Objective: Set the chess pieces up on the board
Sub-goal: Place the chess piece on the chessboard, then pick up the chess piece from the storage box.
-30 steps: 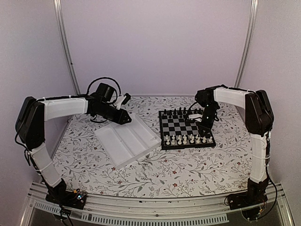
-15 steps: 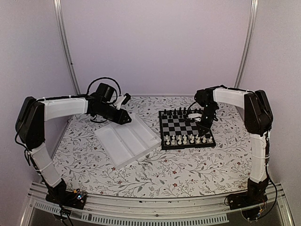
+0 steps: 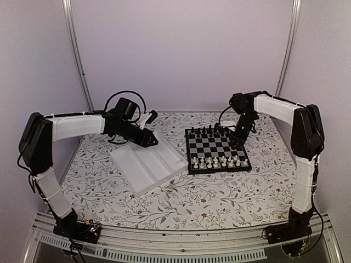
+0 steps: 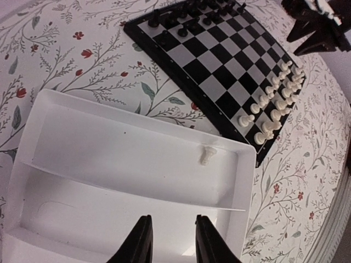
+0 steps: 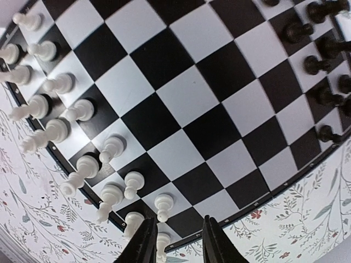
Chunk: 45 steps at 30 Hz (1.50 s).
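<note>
The tray's only white piece [image 4: 208,155] is below the left gripper and to its right in the top view, so the left gripper will next move that way and down and close on it.
The board [image 3: 218,148] lies right of centre, with white chess pieces [image 3: 216,162] in two rows along its near edge. One white piece [image 4: 207,155] lies on its side in the right corner of the white tray [image 3: 148,164], close to the board [image 4: 219,66]. My left gripper [image 4: 171,241] is open and empty above the tray, short of that piece; in the top view it [image 3: 154,141] hangs over the tray's far edge. My right gripper [image 5: 178,244] is open and empty above the board's right edge [image 3: 237,140], beside the white pieces [image 5: 82,109].
Black chessmen [image 3: 205,131] stand in the board's far rows and show in the right wrist view [image 5: 323,49]. The tray sits tilted, left of the board, its other compartments holding nothing. A flowered cloth [image 3: 219,192] covers the table. A cable loops behind the left arm [image 3: 123,96].
My right arm has risen and drawn back from the board toward the far right. My left gripper has shifted slightly right over the tray.
</note>
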### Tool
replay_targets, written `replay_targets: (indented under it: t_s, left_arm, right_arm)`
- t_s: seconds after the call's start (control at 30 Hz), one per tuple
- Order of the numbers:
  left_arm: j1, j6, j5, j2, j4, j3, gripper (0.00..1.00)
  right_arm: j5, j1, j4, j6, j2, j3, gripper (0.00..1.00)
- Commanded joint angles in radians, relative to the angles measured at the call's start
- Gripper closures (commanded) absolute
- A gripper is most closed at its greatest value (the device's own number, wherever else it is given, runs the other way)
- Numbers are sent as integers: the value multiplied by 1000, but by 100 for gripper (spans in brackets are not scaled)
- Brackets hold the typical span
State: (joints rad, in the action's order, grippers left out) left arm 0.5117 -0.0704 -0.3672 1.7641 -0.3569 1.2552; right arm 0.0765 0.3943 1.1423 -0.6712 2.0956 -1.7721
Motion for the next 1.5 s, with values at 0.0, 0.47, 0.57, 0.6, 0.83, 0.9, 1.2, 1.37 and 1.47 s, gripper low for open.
replay_targets:
  t_s: [0.0,0.47,0.57,0.6,0.83,0.9,1.2,1.37,1.47]
  left_arm:
    - [68,30,-55,49,-15,22,71]
    - [174,157,62,227,12,113,72]
    - [199,195,100,260,10,130,73]
    - [204,205,106,271,9,140,73]
    - [232,246,151,353,-6,209,73]
    - [232,254,152,371,-8,224,74]
    - [237,274,127,439,-32,262,86]
    - [244,283,134,441,-42,255,95]
    - [246,281,151,402,-50,235,99]
  right_arm:
    - [34,-31,-97,33,-133,7,67]
    - [220,-87,-493,166,-412,271,59]
    - [237,-88,-507,167,-413,285,60]
    - [241,-89,-512,168,-413,289,60]
    - [256,-88,-533,167,-409,312,59]
    - [256,-89,-536,167,-408,321,59]
    - [254,-87,-546,164,-404,338,59]
    - [267,-88,-549,168,-399,339,59]
    - [288,-88,-544,170,-403,342,59]
